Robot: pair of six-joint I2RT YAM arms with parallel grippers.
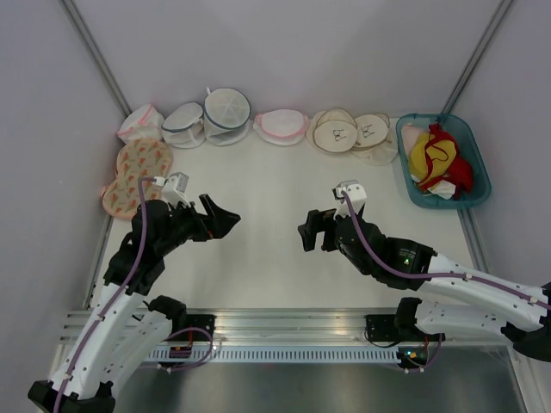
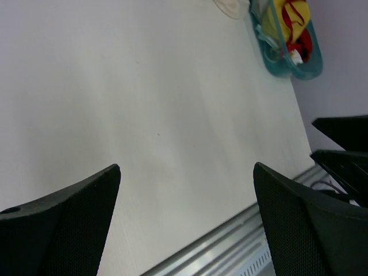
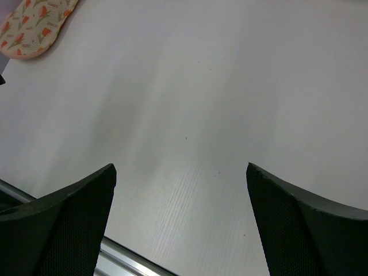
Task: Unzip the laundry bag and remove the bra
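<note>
I should next move my left gripper outward across the bare table to the laundry bag's near zipper trim (image 1: 227, 129) and close it there, where the trim faces me.
The laundry bag (image 1: 227, 114), a round white mesh drum with dark blue-grey zipper trim, stands zipped in the back row of the table. No bra shows in any view. My left gripper (image 1: 225, 219) hovers over the table's left middle, well in front of the bag, open and empty; in the left wrist view (image 2: 185, 167) only bare table lies between its fingers. My right gripper (image 1: 308, 232) faces it from the right, open and empty, and the right wrist view (image 3: 180, 167) also shows bare table between its fingers.
In the back row stand a flatter dark-trimmed mesh bag (image 1: 182, 125), pink-trimmed bags (image 1: 281, 126), and beige round bags (image 1: 334, 131). Floral bags (image 1: 138, 168) lie at the left edge. A teal basket (image 1: 465, 138) with red and yellow garments sits at the right.
</note>
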